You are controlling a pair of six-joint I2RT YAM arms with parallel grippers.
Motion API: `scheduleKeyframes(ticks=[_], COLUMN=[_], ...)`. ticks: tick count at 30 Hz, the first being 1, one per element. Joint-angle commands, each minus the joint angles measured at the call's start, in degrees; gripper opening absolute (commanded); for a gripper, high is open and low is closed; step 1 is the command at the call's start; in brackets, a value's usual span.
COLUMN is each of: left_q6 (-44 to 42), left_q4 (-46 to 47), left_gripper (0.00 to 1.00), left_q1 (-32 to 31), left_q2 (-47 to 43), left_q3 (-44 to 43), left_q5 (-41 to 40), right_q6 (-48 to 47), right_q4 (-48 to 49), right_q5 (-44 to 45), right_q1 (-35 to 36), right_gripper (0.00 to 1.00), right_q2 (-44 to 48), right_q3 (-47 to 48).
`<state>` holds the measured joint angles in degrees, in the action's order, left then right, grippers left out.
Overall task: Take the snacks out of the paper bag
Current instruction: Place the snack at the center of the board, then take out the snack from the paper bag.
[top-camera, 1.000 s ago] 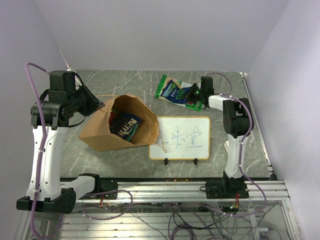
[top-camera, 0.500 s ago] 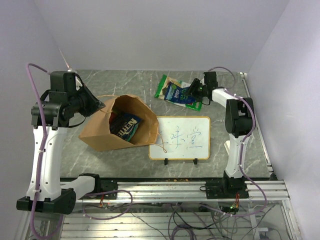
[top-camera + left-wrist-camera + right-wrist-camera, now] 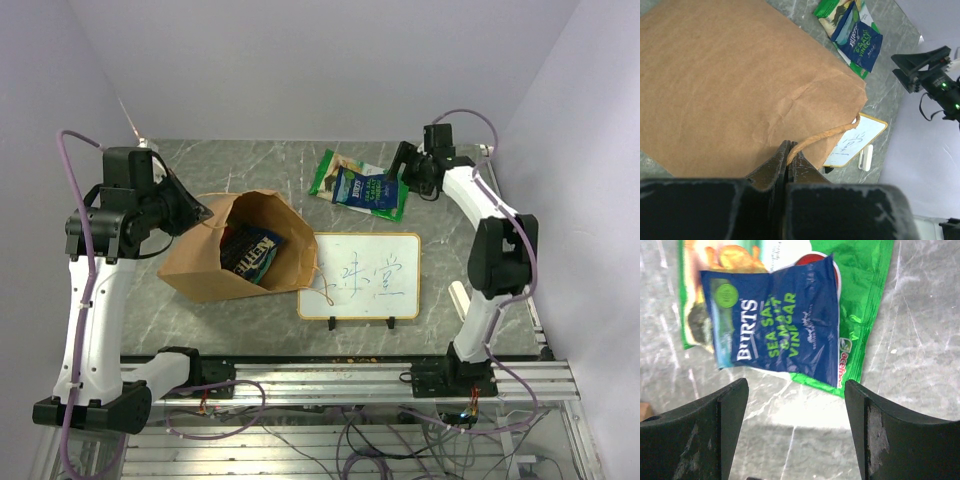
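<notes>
Next, my right gripper moves back, into the bag's opening, onto the dark blue packet's exposed edge, to the gripper's left in the top view.
The brown paper bag (image 3: 200,265) lies on its side with its mouth open toward the right. A dark blue snack packet (image 3: 252,250) shows inside it. My left gripper (image 3: 203,212) is shut on the bag's twisted string handle (image 3: 826,135), which runs out from between the fingertips (image 3: 788,150) over the bag's side (image 3: 740,85). At the back right, a green chip bag (image 3: 328,174) lies on the table with a blue packet (image 3: 364,188) on top of it. My right gripper (image 3: 405,172) is open just right of them. From the wrist, the blue packet (image 3: 775,325) and green bag (image 3: 867,300) lie ahead of the empty open jaws (image 3: 796,407).
A framed whiteboard (image 3: 360,277) with writing stands right of the paper bag, and a white eraser (image 3: 458,297) lies beside the right arm. The metal rail (image 3: 330,380) with both arm bases runs along the near edge. Walls close in the back and sides.
My right gripper has opened, let go of the blue packet on top of the green bag, and drawn back toward the far right. The left gripper and the bag have not moved.
</notes>
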<state>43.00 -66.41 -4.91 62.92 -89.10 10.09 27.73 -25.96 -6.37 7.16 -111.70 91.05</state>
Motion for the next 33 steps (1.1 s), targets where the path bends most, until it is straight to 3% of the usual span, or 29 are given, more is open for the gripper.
scheduleKeyframes(ticks=[1,4,11,16,21,25,30,33], left_q6=[-2.33,-2.95,-2.99,-2.56,-2.47,-1.34,-0.67,-1.16], left_q4=[2.14,1.08,1.42,3.19,3.15,4.81,6.43,5.75], left_gripper=[0.07,0.07,0.07,0.07,0.07,0.07,0.07,0.07], left_q1=[0.69,0.69,0.69,0.69,0.64,0.69,0.69,0.67], left_q2=[-0.85,-0.45,-0.14,-0.55,-0.42,-0.89,-1.81,-1.73], left_q3=[-0.29,-1.43,-1.67,-0.12,-0.56,0.94,2.35,1.94], left_q5=[1.68,2.16,5.06,5.75,4.67,5.17,7.71,7.95], right_q6=[3.51,8.55,18.62,24.4,29.55,35.52,34.81,36.38], right_q4=[-3.11,-4.61,-6.49,-3.6,9.7,16.32,5.57,5.48], right_q5=[-3.51,-9.7,-9.9,-2.69,5.3,12.36,15.36,14.54], right_q1=[0.79,3.73,19.41,35.98,45.75,50.12,50.87,50.86], right_gripper=[0.75,0.72,0.72,0.72,0.71,0.71,0.71,0.71], right_q2=[7.58,11.49,21.78,24.47,22.43,20.7,17.95,17.17], right_q3=[-4.56,-6.25,-7.15,-5.56,-10.98,-15.18,-11.08,-12.91])
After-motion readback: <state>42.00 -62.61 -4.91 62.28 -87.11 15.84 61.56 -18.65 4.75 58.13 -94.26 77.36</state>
